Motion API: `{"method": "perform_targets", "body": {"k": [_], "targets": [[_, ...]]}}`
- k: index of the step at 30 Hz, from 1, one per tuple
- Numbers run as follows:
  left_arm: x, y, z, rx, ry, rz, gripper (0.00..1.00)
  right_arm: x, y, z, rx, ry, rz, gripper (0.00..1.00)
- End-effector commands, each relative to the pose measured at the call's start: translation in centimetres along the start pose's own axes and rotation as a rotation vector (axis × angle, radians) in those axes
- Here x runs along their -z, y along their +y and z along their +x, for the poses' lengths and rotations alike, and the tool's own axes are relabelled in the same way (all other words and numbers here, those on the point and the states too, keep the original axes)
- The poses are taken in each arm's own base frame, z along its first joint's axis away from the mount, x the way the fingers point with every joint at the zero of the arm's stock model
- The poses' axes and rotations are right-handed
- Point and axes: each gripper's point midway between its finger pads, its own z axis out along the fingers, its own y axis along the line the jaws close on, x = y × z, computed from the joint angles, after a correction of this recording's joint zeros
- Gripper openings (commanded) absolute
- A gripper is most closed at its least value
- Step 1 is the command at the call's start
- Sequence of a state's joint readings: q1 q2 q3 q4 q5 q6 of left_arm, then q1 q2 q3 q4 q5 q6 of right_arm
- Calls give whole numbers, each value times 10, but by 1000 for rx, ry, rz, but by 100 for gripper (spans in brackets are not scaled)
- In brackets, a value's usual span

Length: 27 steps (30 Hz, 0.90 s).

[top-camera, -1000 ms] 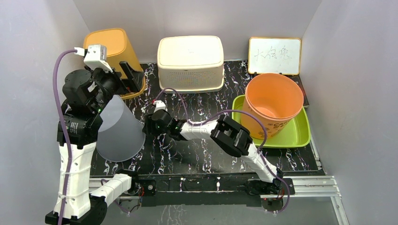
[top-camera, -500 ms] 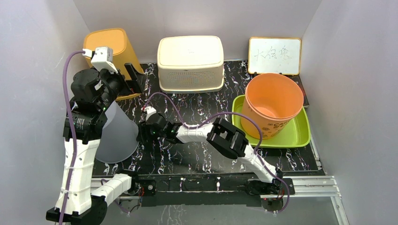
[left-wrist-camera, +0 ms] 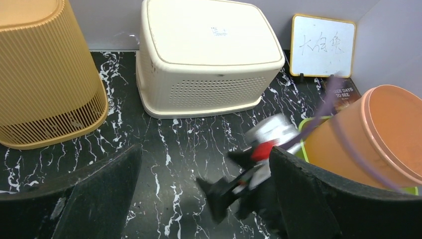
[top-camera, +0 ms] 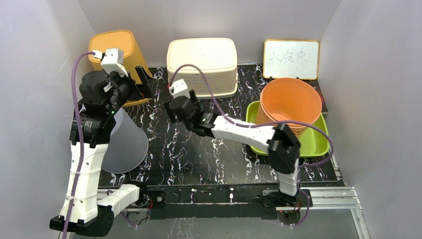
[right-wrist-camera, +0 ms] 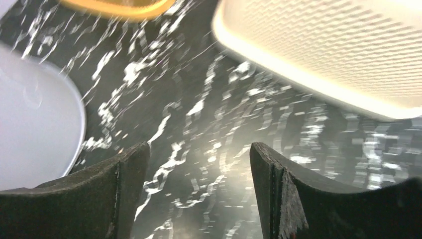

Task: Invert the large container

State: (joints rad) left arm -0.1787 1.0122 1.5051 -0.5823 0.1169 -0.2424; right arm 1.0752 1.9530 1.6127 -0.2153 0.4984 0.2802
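Next I should raise my right gripper and swing it over the orange bucket's basket-side rim (top-camera: 262,100), since the bucket stands to the gripper's right in the top view.
A large pale grey container (top-camera: 125,142) stands mouth down at the left of the table, partly hidden behind my left arm; its rim shows in the right wrist view (right-wrist-camera: 35,124). My left gripper (top-camera: 143,84) is open and empty, above the table between the grey container and the yellow bin; its jaws stand wide in the left wrist view (left-wrist-camera: 204,189). My right gripper (top-camera: 171,107) is open and empty, off the grey container, near the cream basket's front; the right wrist view (right-wrist-camera: 199,184) is blurred. A large orange bucket (top-camera: 289,107) stands upright in a green tray (top-camera: 316,144).
A yellow ribbed bin (top-camera: 117,47) stands mouth down at the back left. A cream basket (top-camera: 201,64) sits mouth down at the back middle. A small whiteboard (top-camera: 291,59) leans at the back right. Grey walls close in both sides.
My right gripper has swung away from the grey container's rim, up and right toward the cream basket. The grey container's rim has shifted left. My left gripper has moved slightly right.
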Motion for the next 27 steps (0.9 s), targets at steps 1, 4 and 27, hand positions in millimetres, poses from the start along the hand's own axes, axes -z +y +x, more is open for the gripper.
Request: {"method": "perform_targets", "body": {"k": [1, 4, 27], "targets": [[-4, -1, 12, 5, 41, 15, 98, 70, -102, -93, 59, -115, 348, 73], [-11, -3, 26, 16, 89, 38, 98, 95, -148, -111, 62, -94, 469, 73], [-20, -2, 71, 28, 198, 77, 98, 206, -325, -31, -161, 97, 811, 70]]}}
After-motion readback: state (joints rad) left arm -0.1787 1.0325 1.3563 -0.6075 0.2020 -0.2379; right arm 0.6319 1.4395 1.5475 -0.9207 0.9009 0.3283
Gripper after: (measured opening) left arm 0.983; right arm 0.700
